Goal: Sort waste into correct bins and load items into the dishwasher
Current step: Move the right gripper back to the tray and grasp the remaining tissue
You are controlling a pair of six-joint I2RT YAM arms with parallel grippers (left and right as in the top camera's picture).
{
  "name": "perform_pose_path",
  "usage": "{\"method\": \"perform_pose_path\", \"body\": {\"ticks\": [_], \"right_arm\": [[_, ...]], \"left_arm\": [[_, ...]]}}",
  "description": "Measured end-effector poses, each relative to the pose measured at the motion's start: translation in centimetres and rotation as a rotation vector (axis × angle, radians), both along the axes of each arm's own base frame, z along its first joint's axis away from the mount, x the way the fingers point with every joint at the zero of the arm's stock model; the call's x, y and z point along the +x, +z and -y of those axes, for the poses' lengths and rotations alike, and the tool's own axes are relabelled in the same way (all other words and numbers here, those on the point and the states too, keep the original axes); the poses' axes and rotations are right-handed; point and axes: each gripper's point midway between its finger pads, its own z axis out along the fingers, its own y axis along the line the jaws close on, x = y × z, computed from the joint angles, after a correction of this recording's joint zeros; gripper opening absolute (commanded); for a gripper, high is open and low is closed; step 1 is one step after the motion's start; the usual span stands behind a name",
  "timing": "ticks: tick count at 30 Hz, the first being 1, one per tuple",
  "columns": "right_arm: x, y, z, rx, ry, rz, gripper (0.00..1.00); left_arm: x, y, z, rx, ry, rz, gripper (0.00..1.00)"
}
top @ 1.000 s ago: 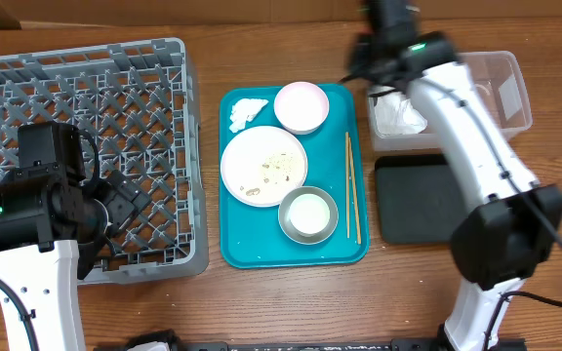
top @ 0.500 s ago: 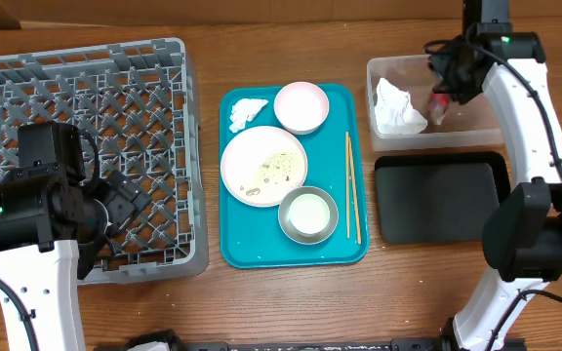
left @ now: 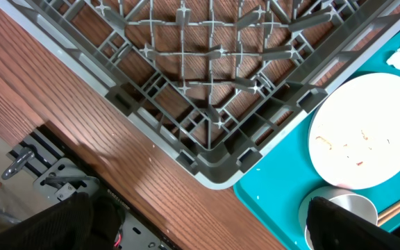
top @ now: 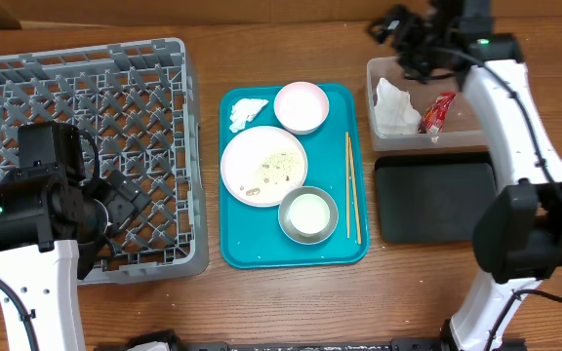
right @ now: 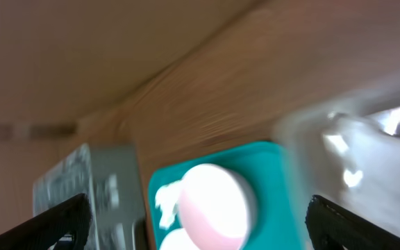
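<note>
The crumpled napkin [top: 247, 113] [right: 167, 202] is next for my right gripper, which will move down to it from the clear tub.
The dishwasher rack [top: 76, 117] fills the left. On a teal tray [top: 237, 244] lie a plate [top: 264, 166] with food scraps [top: 279, 164], a pink bowl [top: 301, 106], a crumpled napkin [top: 247, 110], a grey bowl [top: 308, 214] holding a white cup, and chopsticks [top: 352, 200]. The clear tub [top: 476, 73] holds another napkin [top: 396, 109] and the red wrapper [top: 437, 112]. My right gripper [top: 405, 34] [right: 200, 208] hovers open and empty above the tub's back left corner. My left gripper [top: 130, 205] [left: 200, 208] stands open and empty above the rack's front right corner [left: 214, 173].
A shallow black tray [top: 440, 198] sits in front of the clear tub. Bare wooden table [top: 291, 302] runs along the front. The table's near edge and a metal frame [left: 54, 173] show in the left wrist view.
My right gripper carried the red wrapper over the clear tub, opened and dropped it in, then swung up and back to the left. The left arm has not moved.
</note>
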Motion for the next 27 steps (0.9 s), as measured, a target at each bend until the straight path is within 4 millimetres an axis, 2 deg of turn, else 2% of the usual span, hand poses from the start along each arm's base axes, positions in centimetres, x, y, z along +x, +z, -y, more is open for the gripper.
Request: {"method": "perform_pose_path", "body": {"ticks": [3,7,11,15,17,18,21,24,27], "right_arm": [[-1.0,0.5,-6.4,-0.086,0.160,0.102,1.00],[-3.1,0.4,-14.5,-0.231,0.263,0.218,1.00],[-4.3,-0.1,-19.8,-0.325,0.280,0.309,1.00],[-4.2,-2.9,-22.1,-0.403,0.232,0.320,1.00],[-3.9,-4.5,-22.4,-0.436,0.209,0.316,1.00],[-3.5,-6.2,-22.5,-0.465,0.188,0.307,1.00],[-2.7,-9.0,-22.4,-0.502,0.165,0.290,0.98],[-2.2,-11.0,-22.4,-0.514,0.157,0.276,0.89],[-2.0,-12.1,-22.9,-0.494,0.166,0.273,0.90]], "left_arm": [[0.0,0.0,0.0,0.000,0.000,0.000,1.00],[0.0,0.0,0.0,0.000,0.000,0.000,1.00],[0.0,0.0,0.0,0.000,0.000,0.000,1.00],[0.0,0.0,0.0,0.000,0.000,0.000,1.00],[0.0,0.0,0.0,0.000,0.000,0.000,1.00],[0.0,0.0,0.0,0.000,0.000,0.000,1.00],[0.0,0.0,0.0,0.000,0.000,0.000,1.00],[0.0,0.0,0.0,0.000,0.000,0.000,1.00],[0.0,0.0,0.0,0.000,0.000,0.000,1.00]]}}
